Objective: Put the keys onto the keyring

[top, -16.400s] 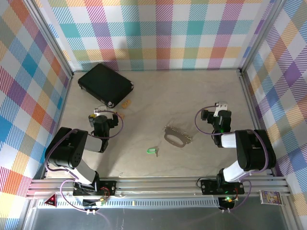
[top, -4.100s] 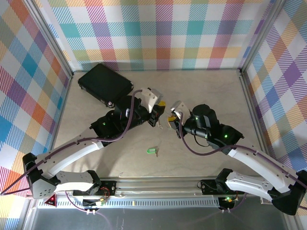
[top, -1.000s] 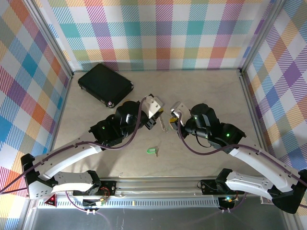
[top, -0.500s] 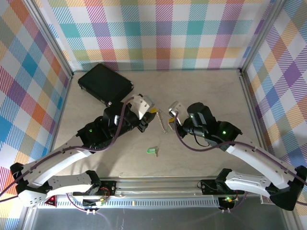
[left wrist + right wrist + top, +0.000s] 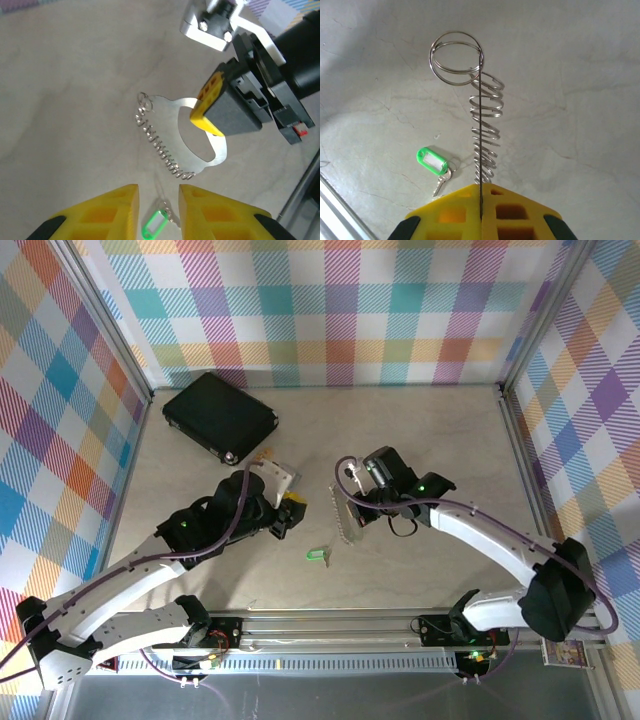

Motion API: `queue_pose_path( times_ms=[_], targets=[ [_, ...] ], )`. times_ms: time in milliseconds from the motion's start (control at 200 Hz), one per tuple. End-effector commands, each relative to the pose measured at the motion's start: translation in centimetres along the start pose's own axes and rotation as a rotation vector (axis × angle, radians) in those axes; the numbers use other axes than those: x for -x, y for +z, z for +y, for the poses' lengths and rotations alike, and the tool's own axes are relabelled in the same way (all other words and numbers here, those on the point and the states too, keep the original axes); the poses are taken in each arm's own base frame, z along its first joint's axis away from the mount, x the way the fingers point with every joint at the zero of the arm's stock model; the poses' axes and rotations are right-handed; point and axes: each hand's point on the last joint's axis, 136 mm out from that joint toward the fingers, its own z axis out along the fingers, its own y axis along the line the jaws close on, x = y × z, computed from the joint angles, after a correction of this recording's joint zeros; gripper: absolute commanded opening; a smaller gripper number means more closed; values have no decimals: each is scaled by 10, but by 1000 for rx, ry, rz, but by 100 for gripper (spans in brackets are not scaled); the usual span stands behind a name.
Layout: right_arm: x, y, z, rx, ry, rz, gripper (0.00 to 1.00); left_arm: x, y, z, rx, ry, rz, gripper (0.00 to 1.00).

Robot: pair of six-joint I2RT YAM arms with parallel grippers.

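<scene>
My right gripper moves down to the bare tabletop below it next, beside the green-tagged key, turns the edge-on keyring plate flatter, and releases the keyring plate.
My right gripper (image 5: pixel 357 502) (image 5: pixel 481 192) is shut on the thin metal keyring plate (image 5: pixel 218 150), seen edge-on in the right wrist view. A row of several wire rings (image 5: pixel 487 125) (image 5: pixel 346 523) hangs along the plate, with one larger ring (image 5: pixel 456 58) at its far end. The key with the green tag (image 5: pixel 317 556) (image 5: pixel 431 161) (image 5: pixel 154 224) lies flat on the table. My left gripper (image 5: pixel 290 512) (image 5: pixel 157 195) hovers behind and to the left of that key, open, with nothing between its fingers, left of the plate and apart from it.
A black case (image 5: pixel 220 415) lies at the back left, with a small orange piece (image 5: pixel 263 455) beside it. Plaid walls close in the table on three sides, and a metal rail (image 5: pixel 330 625) runs along the near edge.
My left gripper has drawn back to the left and nearer, away from the keyring plate, and its jaws have widened. The right gripper has shifted slightly nearer, still holding the plate.
</scene>
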Motion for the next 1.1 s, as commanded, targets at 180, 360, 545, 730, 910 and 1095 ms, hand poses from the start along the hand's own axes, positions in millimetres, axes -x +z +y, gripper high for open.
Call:
queue_pose_path(
  times_ms=[180,360,545,730,910,1095],
  targets=[
    [-10,37,-15,96,192,82,0,-32,13,-1,-58,-128,65,27],
    [-16,60,-34,107,246,120,0,-46,23,-2,-82,-126,106,28],
    [-15,73,-56,100,313,111,0,-62,40,-14,-159,-107,174,28],
    [-16,82,-75,79,345,119,4,-66,54,-24,-224,-79,198,29],
    [-21,88,-88,82,374,126,7,-78,71,-33,-297,-37,247,29],
    [-26,89,-94,87,396,134,18,-93,89,-32,-291,-14,354,29]
  ],
)
